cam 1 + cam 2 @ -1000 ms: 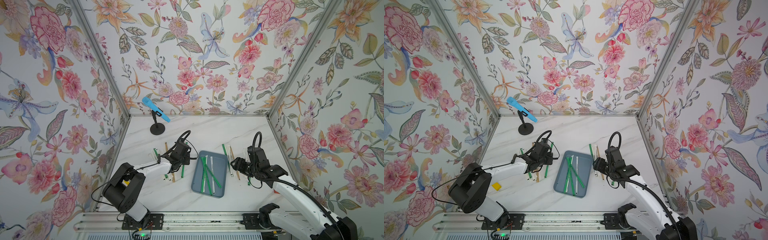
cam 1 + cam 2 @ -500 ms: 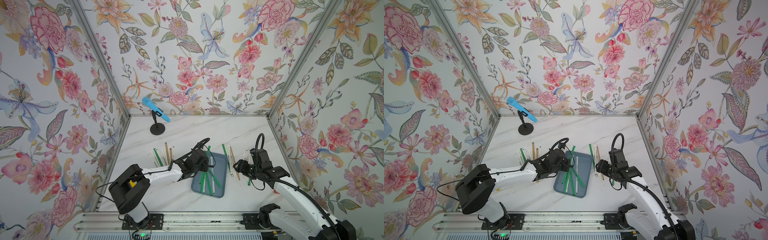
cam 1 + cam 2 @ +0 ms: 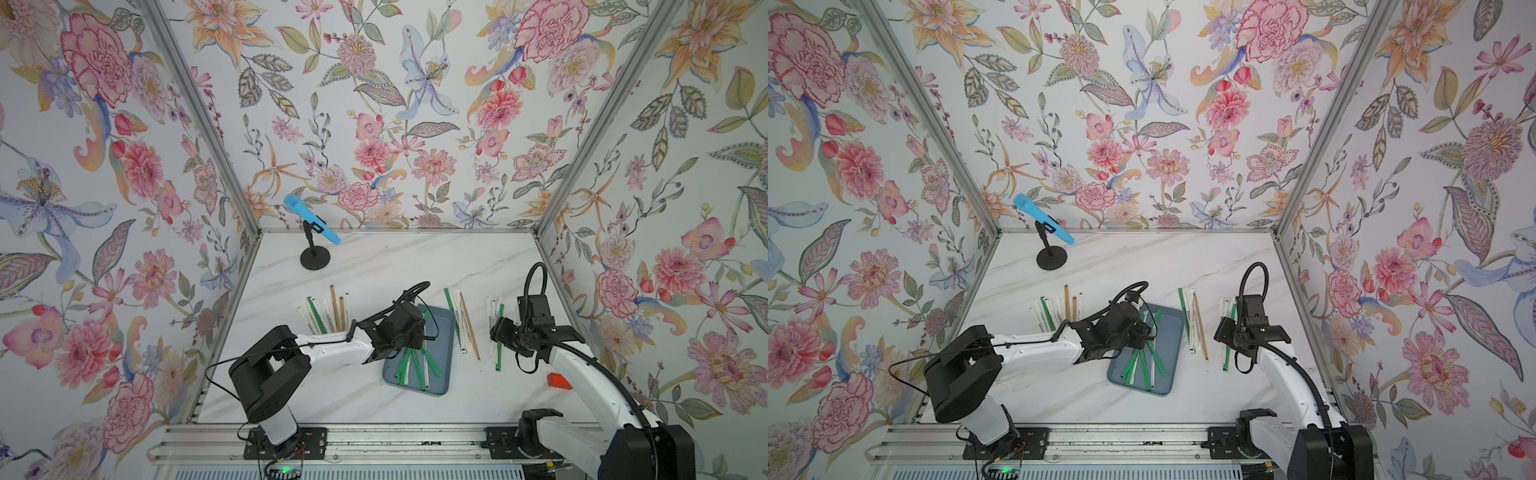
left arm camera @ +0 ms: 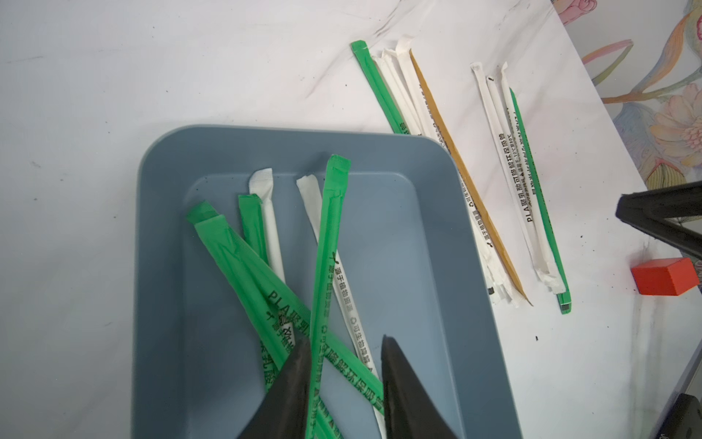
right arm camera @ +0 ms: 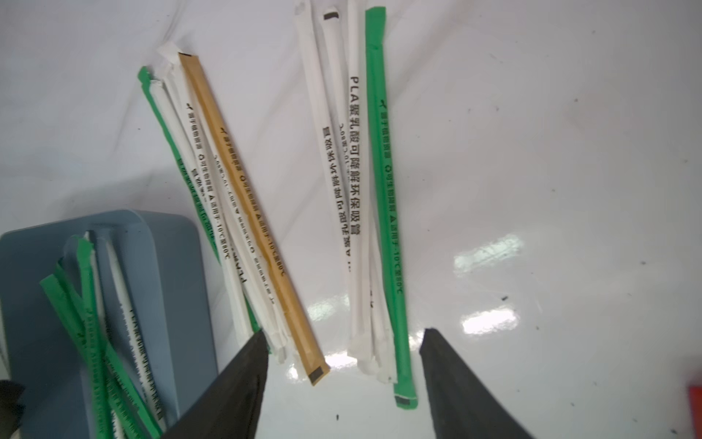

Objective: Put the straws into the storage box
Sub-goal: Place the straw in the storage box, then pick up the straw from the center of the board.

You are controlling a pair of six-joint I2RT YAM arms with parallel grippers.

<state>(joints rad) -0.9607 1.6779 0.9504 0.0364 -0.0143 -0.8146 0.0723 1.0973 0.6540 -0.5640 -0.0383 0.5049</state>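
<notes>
My right gripper needs to move toward the storage box next and down onto the white printed straw's middle [image 3: 460, 323] [image 5: 220, 238]. The straw's middle is below the gripper and closer to the box, still outside it.
The blue-grey storage box [image 3: 442, 353] [image 3: 1169, 370] lies mid-table with several green and white straws [image 3: 415, 365] in it. My left gripper [image 3: 412, 345] [image 4: 343, 338] hovers over the box with its jaws apart. A green straw [image 4: 330, 228] leans along one finger and is not clamped. More straws lie on the table: a bundle [image 3: 461, 320] just right of the box, another [image 3: 496, 316] further right, and a pile [image 3: 324, 311] to the left. My right gripper [image 3: 496, 332] [image 5: 345, 330] is open over the near ends of a tan straw [image 5: 243, 190] and a green straw [image 5: 383, 190].
A small red block [image 3: 559, 381] [image 4: 664, 281] sits near the right wall by my right arm. A blue microphone [image 3: 311, 220] on a black stand [image 3: 315, 259] is at the back left. Flowered walls close in three sides.
My left arm swung from the left straw pile to above the box carrying a green straw, and its jaws have now parted. My right gripper narrowed slightly and moved right, toward the far-right straws.
</notes>
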